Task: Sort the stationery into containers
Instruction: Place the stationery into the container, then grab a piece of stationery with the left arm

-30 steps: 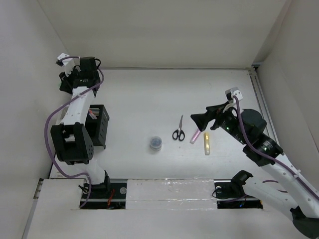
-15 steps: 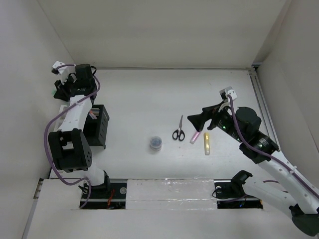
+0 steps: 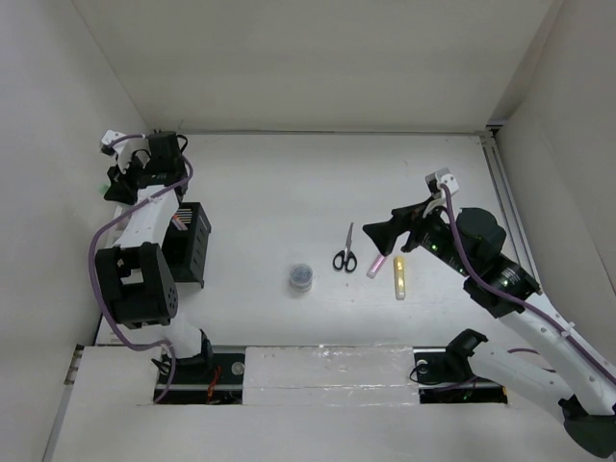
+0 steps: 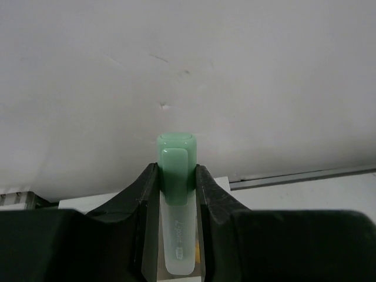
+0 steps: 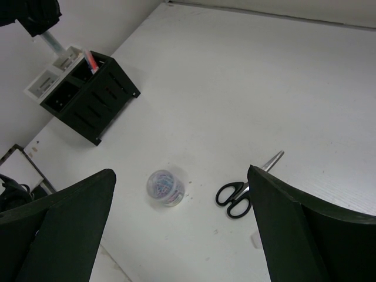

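Observation:
The green highlighter's lower end already points into the organiser's far section (image 5: 67,59), so my left gripper will carry the highlighter down over the white mesh organiser (image 5: 49,80) and into that section next.
My left gripper (image 3: 113,183) is shut on a green highlighter (image 4: 176,154), held over the far left table edge by the wall; the grip shows in the left wrist view (image 4: 176,174). A black slatted holder (image 3: 189,243) with a pink pen in it stands just to the right. The white organiser (image 5: 49,80) stands to the left of it. My right gripper (image 3: 381,232) is open and empty above the black-handled scissors (image 3: 345,253), a pink highlighter (image 3: 377,265) and a yellow highlighter (image 3: 399,278). The round tub (image 3: 301,277) stands left of the scissors.
In the right wrist view the tub (image 5: 166,188) and scissors (image 5: 237,194) lie between my wide-open fingers (image 5: 70,223). White walls close the left, back and right. A metal rail (image 3: 505,207) runs along the right edge.
My left gripper has moved toward the front and slightly left, still holding the green highlighter. The right arm shifted slightly left, then stayed still.

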Robot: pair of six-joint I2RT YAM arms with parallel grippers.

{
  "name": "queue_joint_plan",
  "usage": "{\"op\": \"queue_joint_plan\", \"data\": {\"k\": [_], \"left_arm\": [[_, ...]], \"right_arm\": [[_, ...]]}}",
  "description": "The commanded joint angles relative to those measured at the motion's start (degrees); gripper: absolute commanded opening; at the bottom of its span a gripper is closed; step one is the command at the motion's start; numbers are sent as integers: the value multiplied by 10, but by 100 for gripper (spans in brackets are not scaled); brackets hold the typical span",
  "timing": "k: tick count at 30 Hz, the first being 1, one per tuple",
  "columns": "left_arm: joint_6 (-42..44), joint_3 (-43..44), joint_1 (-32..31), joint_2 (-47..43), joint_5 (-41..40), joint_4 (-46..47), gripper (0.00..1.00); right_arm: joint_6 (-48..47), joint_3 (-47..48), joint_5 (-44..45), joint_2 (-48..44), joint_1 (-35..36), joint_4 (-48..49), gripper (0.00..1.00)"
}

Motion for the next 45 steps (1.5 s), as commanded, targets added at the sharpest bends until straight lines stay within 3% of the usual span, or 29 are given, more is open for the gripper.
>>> {"op": "queue_joint_plan", "data": {"k": [1,12,15,16,19,20,25,28,29,31,33,35,36,42,45], "left_arm": [[-77,-1,1,9,-38,-59,0],[-223,43,1,73,-58,-200,1],[-232,43,1,73,-58,-211,19],[-237,43,1,73,-58,-211,39],[-243,54,1,68,-58,-221,61],[-237,59,1,61,-63,-221,77],[-186,87,-23,22,-63,-214,100],[-49,85,-98,-22,-70,-103,100],[87,60,-119,-36,-70,17,100],[168,50,-160,-62,-16,79,100],[145,79,-218,-91,117,8,100],[119,116,-260,-91,198,-52,100],[112,129,-314,-91,221,-73,100],[160,119,-525,-14,398,-86,100],[140,124,-557,30,467,-96,100]], "right_arm": [[3,13,-4,-13,-5,7,100],[3,8,-10,-13,-5,7,100],[3,8,-15,-8,-5,7,100],[3,8,-15,-8,-5,12,100],[3,8,-21,-8,-5,12,100],[-2,8,-21,-8,-5,12,100],[-2,8,-21,-8,-5,12,100],[-2,8,-14,-8,-5,12,100],[-2,8,-14,-8,-5,12,100],[-2,14,10,-8,-5,6,100],[11,27,43,-23,-5,-10,100],[18,50,108,-34,-5,-43,100],[25,59,131,-49,-5,-55,100],[30,122,275,-113,-5,-134,100],[30,141,308,-122,-5,-168,100]]}}
